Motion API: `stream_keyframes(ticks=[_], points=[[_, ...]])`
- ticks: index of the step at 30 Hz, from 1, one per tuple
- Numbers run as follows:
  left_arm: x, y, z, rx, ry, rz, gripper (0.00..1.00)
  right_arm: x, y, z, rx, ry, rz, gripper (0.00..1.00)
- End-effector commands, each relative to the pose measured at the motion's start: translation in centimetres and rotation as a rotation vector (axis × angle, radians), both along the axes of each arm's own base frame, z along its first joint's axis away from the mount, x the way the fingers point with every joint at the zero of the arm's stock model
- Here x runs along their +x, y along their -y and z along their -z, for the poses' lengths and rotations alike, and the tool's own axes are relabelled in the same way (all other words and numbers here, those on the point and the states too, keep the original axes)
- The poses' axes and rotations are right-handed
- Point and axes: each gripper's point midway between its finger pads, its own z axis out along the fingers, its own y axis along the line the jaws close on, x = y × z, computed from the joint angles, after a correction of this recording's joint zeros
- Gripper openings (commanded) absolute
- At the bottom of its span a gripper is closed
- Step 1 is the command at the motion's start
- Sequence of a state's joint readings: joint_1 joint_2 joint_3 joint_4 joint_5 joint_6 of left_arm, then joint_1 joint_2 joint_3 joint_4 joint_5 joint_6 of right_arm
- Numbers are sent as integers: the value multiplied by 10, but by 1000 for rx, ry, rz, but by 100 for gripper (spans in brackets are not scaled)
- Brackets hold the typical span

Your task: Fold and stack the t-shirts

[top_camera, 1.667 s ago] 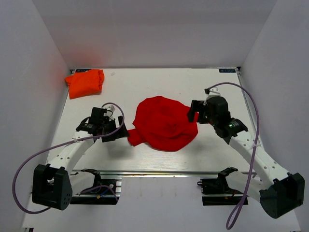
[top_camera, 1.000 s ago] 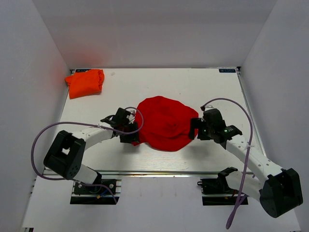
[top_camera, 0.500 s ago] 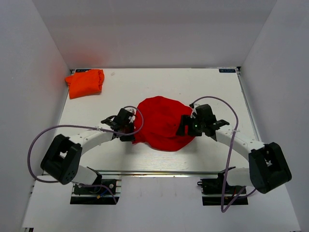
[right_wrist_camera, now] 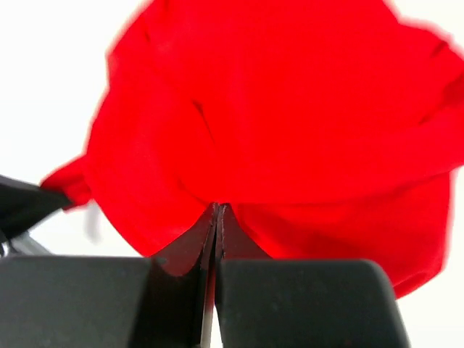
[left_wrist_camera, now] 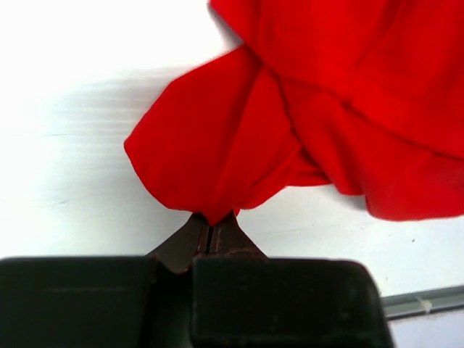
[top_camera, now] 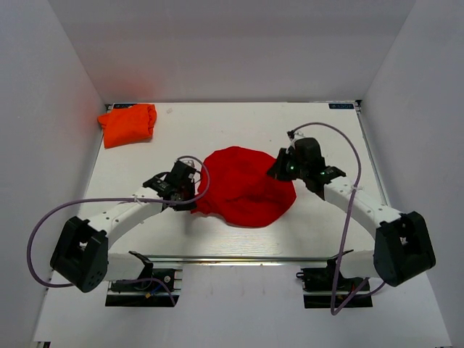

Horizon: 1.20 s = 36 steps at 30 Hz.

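The left gripper swings up and then outward high above the table next and releases the fold, because the red t-shirt [top_camera: 246, 190] lies crumpled.
The red t-shirt [top_camera: 246, 190] lies crumpled in a rounded heap at the table's middle. My left gripper [top_camera: 194, 201] is at its left edge, shut on a pointed fold of the red t-shirt [left_wrist_camera: 217, 145]; the left gripper [left_wrist_camera: 212, 219] pinches the fabric at the fingertips. At the heap's upper right edge my right gripper [top_camera: 280, 168] is also shut, and the red t-shirt [right_wrist_camera: 275, 109] spreads out from the closed tips of the right gripper [right_wrist_camera: 218, 208]. The orange t-shirt [top_camera: 128, 123] sits folded in the far left corner, away from both grippers.
White walls close in the table [top_camera: 239, 130] on the left, back and right. A metal rail [top_camera: 239, 258] runs along the near edge by the arm bases. The left gripper's dark finger [right_wrist_camera: 22, 206] shows at the left of the right wrist view.
The right gripper came in lower and further left over the red t-shirt's right edge and shut on it. The left gripper shut on the left fold and shifted slightly left.
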State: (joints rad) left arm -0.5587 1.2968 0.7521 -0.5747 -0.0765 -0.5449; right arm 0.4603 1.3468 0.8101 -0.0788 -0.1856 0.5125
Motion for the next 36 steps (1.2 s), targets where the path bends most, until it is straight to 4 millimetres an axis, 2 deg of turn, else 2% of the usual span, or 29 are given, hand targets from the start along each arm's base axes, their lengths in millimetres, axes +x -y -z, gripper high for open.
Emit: stream_keyframes(ticks=[1,2,4,5,6,7,8,10,11,13,14,15,16,17,18,20,21,23,24,25,27,28,29,30,31,32,36], points=[[25,-17,-56,37,154,-101,0,30,10,-85,19,232,92,0],[37,-19,-80,27,209,-129,0,35,14,-101,8,278,116,0],[43,-33,-111,58,283,-191,0,42,34,-146,1,401,212,0],[51,-32,-140,34,346,-211,0,42,40,-157,-19,437,223,0],[55,-37,-155,41,386,-236,0,37,47,-189,3,510,247,0],[55,-42,-165,55,398,-250,0,40,58,-209,-15,562,293,0],[59,-44,-193,32,458,-274,0,39,63,-218,-34,587,305,0],[57,-59,-215,64,502,-320,0,34,83,-266,-42,686,378,0],[58,-62,-235,56,539,-342,0,31,88,-276,-49,708,396,0],[54,-75,-255,75,583,-384,0,22,109,-314,-73,785,466,0],[51,-84,-266,96,602,-411,0,20,121,-324,-87,805,520,0],[47,-90,-274,98,621,-428,0,13,135,-345,-109,848,570,0],[42,-96,-291,82,660,-451,0,10,146,-352,-126,859,616,0],[37,-105,-299,97,676,-474,0,5,154,-360,-141,879,644,0],[34,-109,-309,90,699,-491,0,-4,163,-380,-134,919,669,0],[25,-119,-341,55,769,-519,0,-14,177,-401,-145,961,723,0],[18,-126,-354,43,805,-528,0,-23,183,-418,-127,992,746,0],[9,-133,-390,3,895,-525,0,-29,194,-434,-159,1032,781,0],[4,-136,-402,-12,927,-526,0,-39,200,-453,-138,1067,797,0],[-5,-140,-423,-55,978,-519,0,-44,203,-462,-149,1093,798,0],[-14,-139,-446,-101,1041,-478,0,-54,208,-481,-127,1134,809,0],[-24,-140,-463,-145,1086,-455,0,-64,211,-496,-102,1169,808,0],[-26,-140,-471,-147,1110,-442,0,-74,216,-509,-107,1202,814,0],[-36,-144,-488,-187,1163,-440,0,-78,217,-515,-105,1222,811,0],[-42,-141,-497,-219,1189,-401,0,-83,221,-520,-110,1234,817,0],[-45,-139,-505,-232,1211,-379,0,-96,227,-535,-84,1267,833,0],[-63,-135,-536,-283,1304,-285,0,-126,229,-561,-34,1362,785,0]])
